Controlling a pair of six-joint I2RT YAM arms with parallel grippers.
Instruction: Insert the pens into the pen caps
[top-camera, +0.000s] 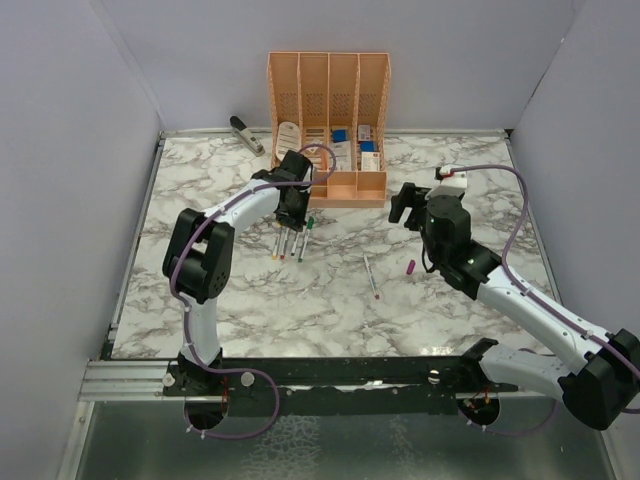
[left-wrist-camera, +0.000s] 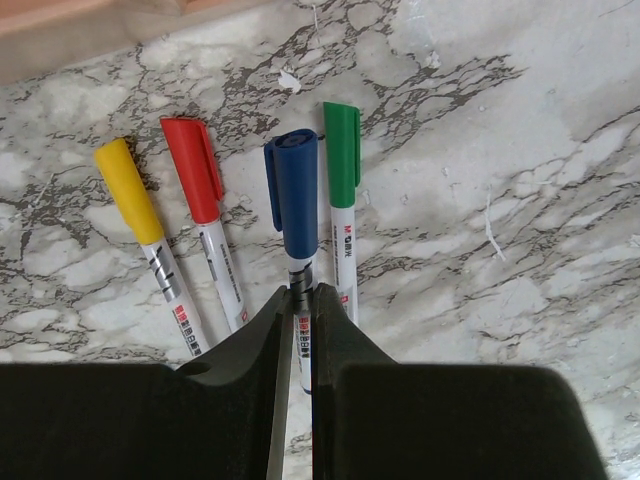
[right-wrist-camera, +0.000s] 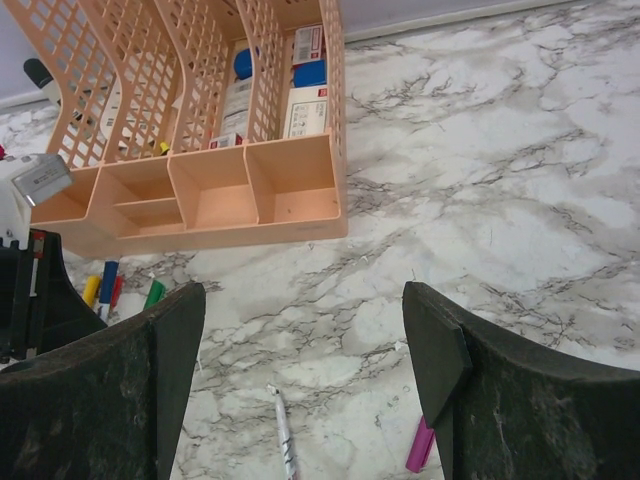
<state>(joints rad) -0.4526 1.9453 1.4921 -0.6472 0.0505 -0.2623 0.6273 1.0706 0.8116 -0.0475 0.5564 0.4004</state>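
The left gripper brings the blue-capped pen down into the gap between the red-capped and green-capped pens next and releases the blue-capped pen's body, since bare tabletop shows there.
Four pens lie side by side in the left wrist view, capped yellow (left-wrist-camera: 128, 190), red (left-wrist-camera: 193, 168), blue (left-wrist-camera: 294, 190) and green (left-wrist-camera: 341, 150). My left gripper (left-wrist-camera: 298, 302) is shut on the barrel of the blue-capped pen; in the top view it (top-camera: 293, 214) is over that row (top-camera: 290, 244), in front of the organizer. One uncapped grey-white pen (top-camera: 371, 275) lies alone mid-table, with the magenta cap (top-camera: 410, 267) to its right. Both show in the right wrist view, pen (right-wrist-camera: 285, 440) and cap (right-wrist-camera: 420, 447). My right gripper (right-wrist-camera: 305, 330) is open and empty above them (top-camera: 408, 205).
The orange organizer (top-camera: 328, 125) with white stationery stands at the back centre, also in the right wrist view (right-wrist-camera: 200, 190). A grey stapler (top-camera: 246, 133) lies at the back left. Grey walls close in the marble table (top-camera: 460, 330) on three sides.
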